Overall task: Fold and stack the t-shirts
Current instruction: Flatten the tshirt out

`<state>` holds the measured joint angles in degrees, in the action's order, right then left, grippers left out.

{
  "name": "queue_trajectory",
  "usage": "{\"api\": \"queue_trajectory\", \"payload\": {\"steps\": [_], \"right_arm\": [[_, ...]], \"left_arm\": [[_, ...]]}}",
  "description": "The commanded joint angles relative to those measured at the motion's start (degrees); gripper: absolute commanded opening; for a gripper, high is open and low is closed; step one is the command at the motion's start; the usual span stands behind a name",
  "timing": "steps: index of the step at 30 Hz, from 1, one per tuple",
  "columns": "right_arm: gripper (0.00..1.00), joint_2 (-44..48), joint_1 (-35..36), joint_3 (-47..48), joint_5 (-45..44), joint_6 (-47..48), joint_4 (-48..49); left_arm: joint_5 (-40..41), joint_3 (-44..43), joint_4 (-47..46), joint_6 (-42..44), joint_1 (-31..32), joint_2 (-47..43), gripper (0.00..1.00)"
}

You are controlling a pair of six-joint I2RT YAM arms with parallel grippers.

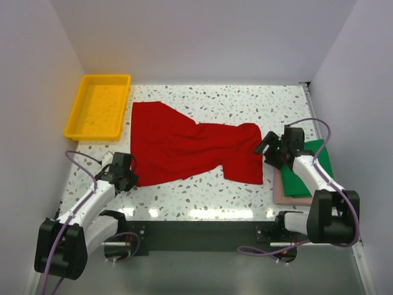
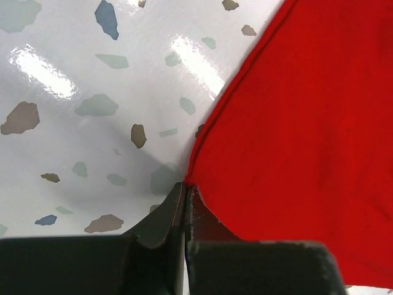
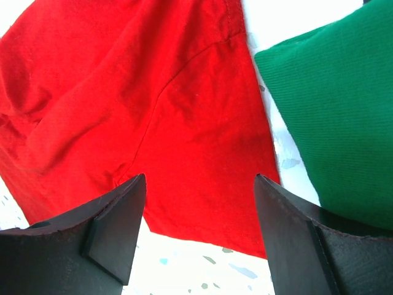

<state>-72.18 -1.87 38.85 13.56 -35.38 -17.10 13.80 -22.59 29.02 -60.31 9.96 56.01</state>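
Observation:
I need to move my open right gripper down onto the red t-shirt's edge by the green shirt (image 1: 261,145) next, as my left gripper already pinches the other end of the cloth.
A red t-shirt (image 1: 184,147) lies spread and wrinkled across the middle of the table. My left gripper (image 1: 129,176) is at its near left corner. In the left wrist view the jaws are closed (image 2: 186,187) and pinch the very corner of the red cloth (image 2: 295,123). My right gripper (image 1: 268,147) is at the shirt's right edge. In the right wrist view it is open (image 3: 199,181) and empty, just above the red sleeve (image 3: 184,110). A folded green t-shirt (image 1: 314,161) lies on a folded pink one (image 1: 287,195) at the right.
A yellow tray (image 1: 80,117) stands at the back left. The green shirt (image 3: 338,110) lies just right of my right gripper. White walls close in the table on the left, back and right.

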Motion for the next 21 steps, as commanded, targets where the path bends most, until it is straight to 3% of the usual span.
{"api": "queue_trajectory", "payload": {"steps": [1,6,11,13,21], "right_arm": [[0.74,-0.9,0.2,-0.3,0.0,0.4,2.1],[0.74,-1.6,0.2,-0.2,-1.6,0.9,1.6],[0.73,-3.7,0.2,1.0,-2.8,0.7,2.5],[0.7,-4.8,0.2,1.8,-3.2,0.5,3.2],[0.55,-13.1,1.3,7.0,-4.7,-1.4,5.8]], "left_arm": [[0.5,-2.4,-1.7,2.7,0.4,-0.2,0.0],[3.5,-9.5,1.5,6.4,-1.0,-0.3,0.0],[-0.6,-13.2,0.6,13.2,-9.4,-1.6,0.0],[-1.8,-14.0,-0.1,14.6,-12.1,-1.2,0.0],[-3.9,-15.3,-2.1,17.1,-12.6,1.2,0.0]]}}
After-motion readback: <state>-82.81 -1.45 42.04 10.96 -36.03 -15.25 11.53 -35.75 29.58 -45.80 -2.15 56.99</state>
